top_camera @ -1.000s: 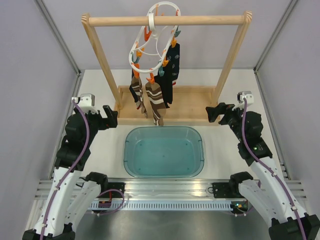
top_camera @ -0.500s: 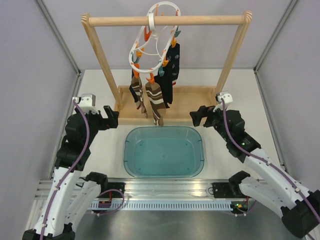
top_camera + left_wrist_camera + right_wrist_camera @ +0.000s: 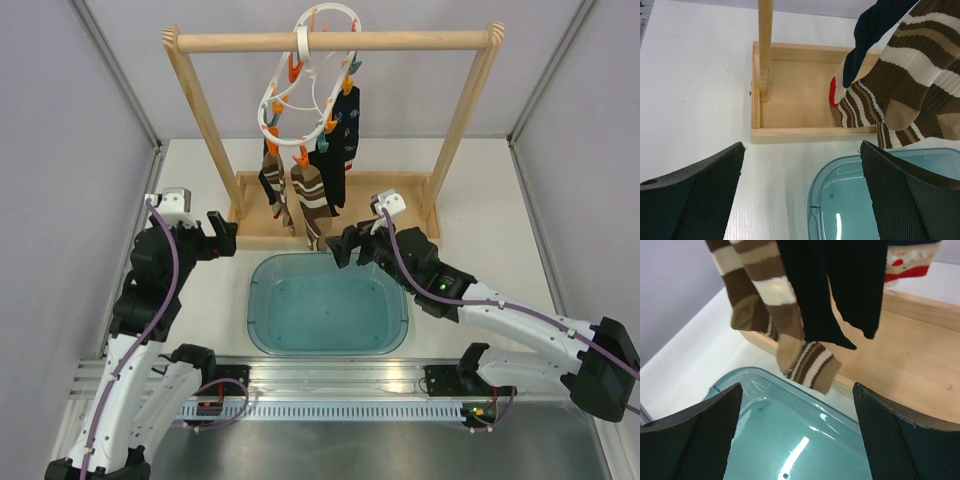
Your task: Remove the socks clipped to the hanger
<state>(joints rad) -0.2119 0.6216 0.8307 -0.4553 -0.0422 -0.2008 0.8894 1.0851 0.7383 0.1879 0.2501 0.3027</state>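
My right gripper shifts to the left in the top view next and closes on the nearest brown striped sock's tan heel, since it dangles free.
The white oval clip hanger (image 3: 300, 95) with orange and teal pegs hangs by its hook from the wooden rail. Brown striped socks (image 3: 308, 195) and dark navy socks (image 3: 338, 140) hang from its pegs. In the right wrist view the striped socks (image 3: 762, 295) and a dark sock (image 3: 835, 285) hang just above and ahead of my open, empty right gripper (image 3: 795, 435). In the top view my right gripper (image 3: 345, 245) sits just right of the sock tips. My left gripper (image 3: 218, 235) is open and empty, left of the frame; its view shows striped socks (image 3: 900, 95).
The wooden rail frame (image 3: 330, 42) stands on a wooden base tray (image 3: 385, 190). A translucent teal tub (image 3: 328, 303) lies in front of it, below the socks. Grey walls close in the left, right and back sides.
My right arm has swung left from the right side of the table, bringing its gripper close under the hanging socks. The left arm has not moved.
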